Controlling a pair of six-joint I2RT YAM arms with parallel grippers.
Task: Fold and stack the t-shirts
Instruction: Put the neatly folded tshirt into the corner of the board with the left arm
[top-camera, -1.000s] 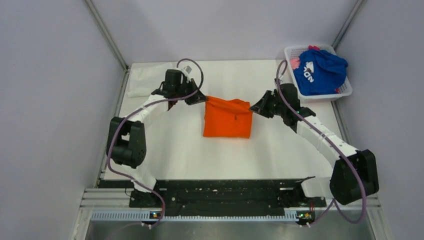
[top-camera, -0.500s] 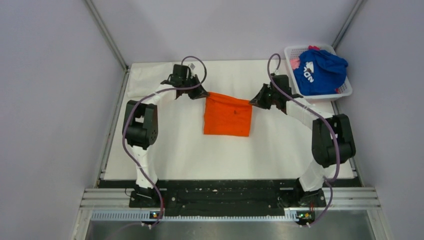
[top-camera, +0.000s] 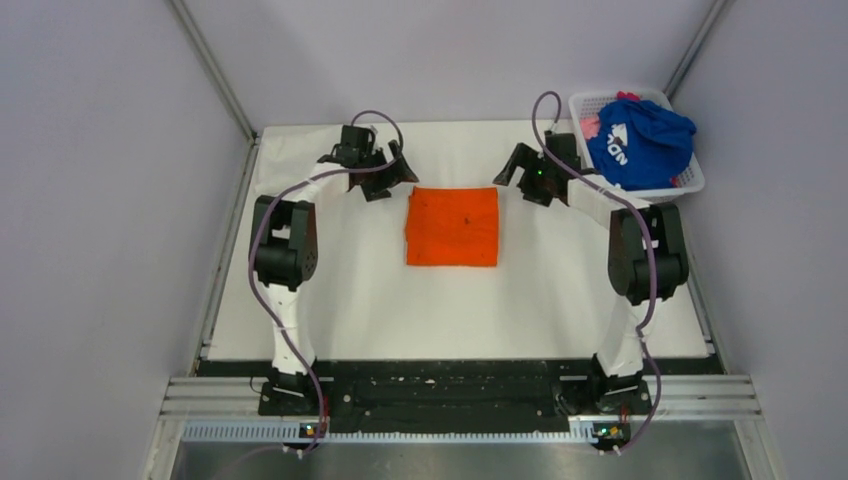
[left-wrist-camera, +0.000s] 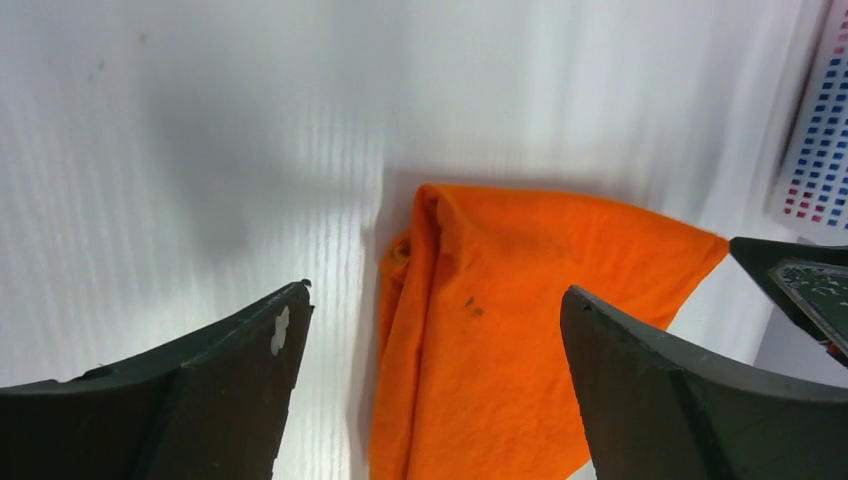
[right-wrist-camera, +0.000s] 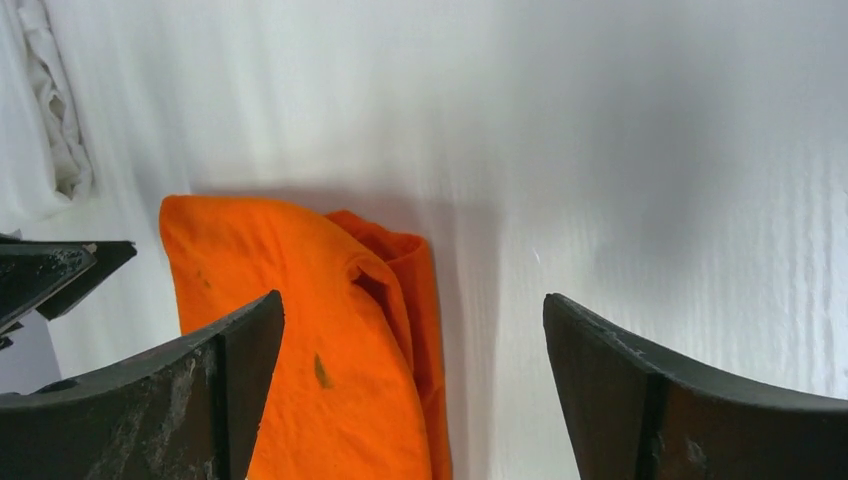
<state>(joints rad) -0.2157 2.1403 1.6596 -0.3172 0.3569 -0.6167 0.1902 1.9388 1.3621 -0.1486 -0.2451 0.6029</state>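
The left gripper goes down and back past the t-shirt's far corner to close next, since the orange t-shirt's layered side edge (top-camera: 410, 213) (left-wrist-camera: 402, 370) runs between my spread fingers.
The orange t-shirt (top-camera: 452, 226) lies folded into a flat square in the middle of the table. My left gripper (top-camera: 392, 180) hovers open just off its far left corner, and my right gripper (top-camera: 515, 180) hovers open off its far right corner. Neither holds anything. In the left wrist view the orange t-shirt (left-wrist-camera: 500, 330) lies on the table under my spread left gripper (left-wrist-camera: 437, 290). The right wrist view shows the orange t-shirt (right-wrist-camera: 300, 270) and its collar fold below my open right gripper (right-wrist-camera: 412, 297). A blue t-shirt (top-camera: 640, 145) with white lettering and a pink one (top-camera: 590, 125) sit in the basket.
A white plastic basket (top-camera: 640, 190) stands at the table's far right corner, close behind the right arm. A neatly folded white cloth (top-camera: 285, 165) lies along the far left edge. Grey walls close in the table on both sides.
Both grippers carried the orange t-shirt's edge toward the far side, then opened and let go. The shirt now lies flat and square.
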